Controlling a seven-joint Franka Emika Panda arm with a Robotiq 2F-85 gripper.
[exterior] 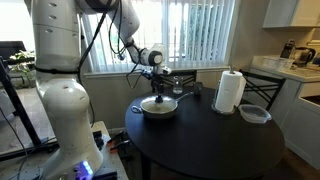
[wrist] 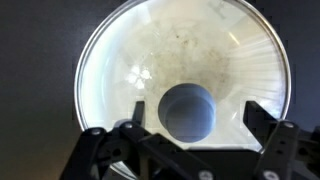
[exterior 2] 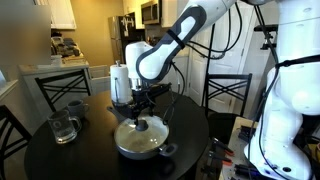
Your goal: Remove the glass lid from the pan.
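My open fingertips still hang just above the dark knob (exterior: 159, 99) (wrist: 187, 112), so my gripper needs to lower before closing on it.
The silvery pan (exterior: 158, 110) sits on the round dark table, also seen in an exterior view (exterior 2: 128, 150). The glass lid (wrist: 180, 55) lies on it, with its dark round knob (wrist: 187, 110) at the centre. The lid also shows in an exterior view (exterior 2: 140, 133). My gripper (wrist: 195, 112) hangs straight over the lid, its two fingers open on either side of the knob, not touching it. In both exterior views the gripper (exterior: 158, 90) (exterior 2: 140, 112) is just above the knob.
A paper towel roll (exterior: 230, 91) and a clear container (exterior: 254, 114) stand at one side of the table. A glass mug (exterior 2: 64, 126) stands on the other side. Chairs (exterior 2: 228, 95) ring the table (exterior: 215, 145).
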